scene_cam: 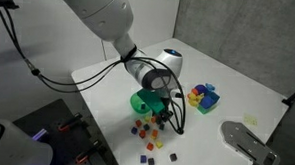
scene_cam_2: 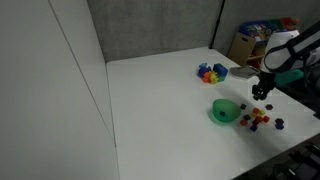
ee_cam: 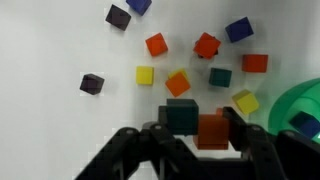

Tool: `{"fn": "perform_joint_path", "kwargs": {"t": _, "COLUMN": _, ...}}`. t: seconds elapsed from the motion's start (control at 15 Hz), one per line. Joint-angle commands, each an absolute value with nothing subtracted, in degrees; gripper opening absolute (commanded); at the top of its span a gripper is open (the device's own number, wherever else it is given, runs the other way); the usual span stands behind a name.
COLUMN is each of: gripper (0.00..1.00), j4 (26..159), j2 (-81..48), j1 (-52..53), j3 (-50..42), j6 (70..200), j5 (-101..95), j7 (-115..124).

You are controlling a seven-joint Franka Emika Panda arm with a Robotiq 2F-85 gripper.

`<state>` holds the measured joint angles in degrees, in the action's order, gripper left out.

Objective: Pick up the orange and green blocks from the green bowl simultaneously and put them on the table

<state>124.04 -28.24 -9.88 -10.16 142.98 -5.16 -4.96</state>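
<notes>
My gripper should next bring both of the blocks down there, so that they are away from the green bowl.
In the wrist view my gripper (ee_cam: 197,120) is shut on a dark green block (ee_cam: 181,113) and an orange block (ee_cam: 212,130), held side by side between the fingers above the white table (ee_cam: 50,130). The green bowl (ee_cam: 300,102) lies at the right edge, with a dark blue piece inside. In both exterior views the gripper (scene_cam: 164,115) (scene_cam_2: 260,92) hangs low beside the green bowl (scene_cam: 142,100) (scene_cam_2: 225,111), over the scattered cubes. The held blocks are too small to make out there.
Several loose cubes (scene_cam_2: 260,120) in orange, yellow, purple, teal and red lie on the table beneath the gripper (ee_cam: 178,82) (scene_cam: 150,138). A multicoloured block cluster (scene_cam: 202,95) (scene_cam_2: 211,72) sits farther off. A grey object (scene_cam: 247,142) lies near the table edge. A cardboard box (scene_cam_2: 245,45) stands behind the table.
</notes>
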Motion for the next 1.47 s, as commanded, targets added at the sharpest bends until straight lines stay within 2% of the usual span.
{"fn": "perform_joint_path", "kwargs": {"t": 0.0, "gripper": 0.31, "j4": 124.56, "j2": -29.34, "j1": -11.67, "j3": -10.99, "j6": 142.27, "j5": -5.85, "j7": -5.54}}
{"fn": "perform_joint_path", "kwargs": {"t": 0.8, "gripper": 0.31, "j4": 125.30, "j2": -37.94, "j1": -14.80, "j3": -13.12, "j6": 144.02, "j5": -6.30, "j7": -6.03}}
{"fn": "perform_joint_path", "kwargs": {"t": 1.4, "gripper": 0.31, "j4": 126.46, "j2": -39.28, "j1": -13.22, "j3": -12.99, "j6": 149.89, "j5": -7.36, "j7": -6.37}}
